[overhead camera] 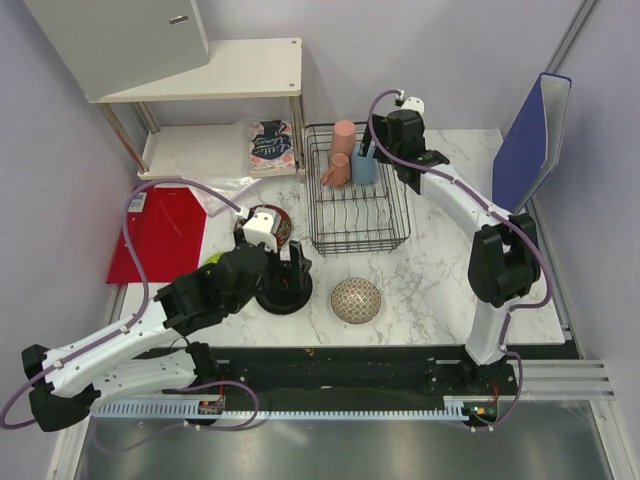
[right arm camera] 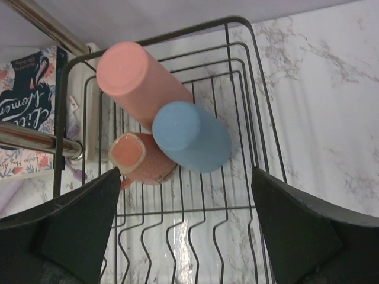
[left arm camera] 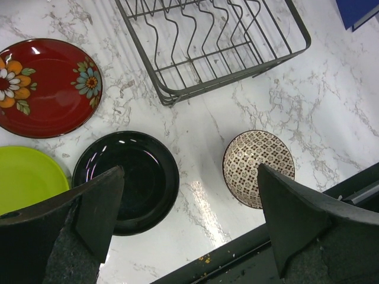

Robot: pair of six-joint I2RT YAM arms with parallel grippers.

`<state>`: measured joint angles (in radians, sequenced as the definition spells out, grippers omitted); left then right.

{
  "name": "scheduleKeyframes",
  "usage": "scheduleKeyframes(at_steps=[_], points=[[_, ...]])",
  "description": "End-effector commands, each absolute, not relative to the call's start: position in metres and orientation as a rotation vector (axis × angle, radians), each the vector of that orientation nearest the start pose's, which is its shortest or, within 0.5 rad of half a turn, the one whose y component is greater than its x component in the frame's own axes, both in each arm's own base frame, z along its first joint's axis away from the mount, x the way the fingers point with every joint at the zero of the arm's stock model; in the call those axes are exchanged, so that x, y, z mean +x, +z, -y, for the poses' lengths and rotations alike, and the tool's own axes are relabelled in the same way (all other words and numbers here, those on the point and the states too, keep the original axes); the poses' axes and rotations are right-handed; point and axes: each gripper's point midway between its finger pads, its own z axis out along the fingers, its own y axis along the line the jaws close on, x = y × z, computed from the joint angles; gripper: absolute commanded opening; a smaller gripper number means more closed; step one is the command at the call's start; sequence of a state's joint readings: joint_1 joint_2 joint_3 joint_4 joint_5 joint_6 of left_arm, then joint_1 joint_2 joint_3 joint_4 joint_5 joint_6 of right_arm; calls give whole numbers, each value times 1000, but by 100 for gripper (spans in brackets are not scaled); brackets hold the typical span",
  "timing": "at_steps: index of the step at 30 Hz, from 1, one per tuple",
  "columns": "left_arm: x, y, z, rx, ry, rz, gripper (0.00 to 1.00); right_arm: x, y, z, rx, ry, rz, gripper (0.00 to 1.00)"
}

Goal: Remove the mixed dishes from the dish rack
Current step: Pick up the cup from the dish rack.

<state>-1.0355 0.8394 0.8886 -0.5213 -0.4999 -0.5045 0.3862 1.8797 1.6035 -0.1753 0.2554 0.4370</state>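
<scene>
My right gripper will lower next into the rack (overhead camera: 318,240) around the upturned base of the light-blue cup (overhead camera: 365,165) and close, as bare wires beside that cup leave finger room.
The black wire dish rack (overhead camera: 318,240) (left arm camera: 172,94) (right arm camera: 254,89) holds, upside down at its far end, a tall pink cup (overhead camera: 344,135) (right arm camera: 139,80), a small pink mug (overhead camera: 335,170) (right arm camera: 139,157) and a light-blue cup (overhead camera: 365,165) (right arm camera: 192,136). My right gripper (overhead camera: 390,165) (right arm camera: 185,171) hangs open over these cups, touching none. On the marble left of the rack lie the dark red plate (left arm camera: 47,89), lime-green plate (left arm camera: 26,177) and black plate (left arm camera: 142,177), with the patterned bowl (overhead camera: 356,300) (left arm camera: 251,163) in front. My left gripper (overhead camera: 285,270) (left arm camera: 189,171) is open and empty above the black plate.
A white shelf (overhead camera: 220,70) stands at the back left, a floral packet (overhead camera: 268,145) (right arm camera: 23,118) beside its leg. A red folder (overhead camera: 160,230) lies far left. An upright blue folder (overhead camera: 530,140) stands at the right. A black rail (left arm camera: 266,248) runs along the near edge.
</scene>
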Motion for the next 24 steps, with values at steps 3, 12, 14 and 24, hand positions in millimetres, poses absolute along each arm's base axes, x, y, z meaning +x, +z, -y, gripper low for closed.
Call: scheduleKeyframes(at_steps=[3,12,14,24], points=[[204,248,216,261,-503,-1968,99,549,222,-209,84,323,-1963,98],[209,228,227,274,-469,-2016,99,554,179,-209,28,226,-2033,98],[210,223,229,279,-462,-2030,99,560,183,-211,33,227,-2019,98],[213,212,233,290,-436,-2052,99,592,167,-219,57,208,-2010,98]])
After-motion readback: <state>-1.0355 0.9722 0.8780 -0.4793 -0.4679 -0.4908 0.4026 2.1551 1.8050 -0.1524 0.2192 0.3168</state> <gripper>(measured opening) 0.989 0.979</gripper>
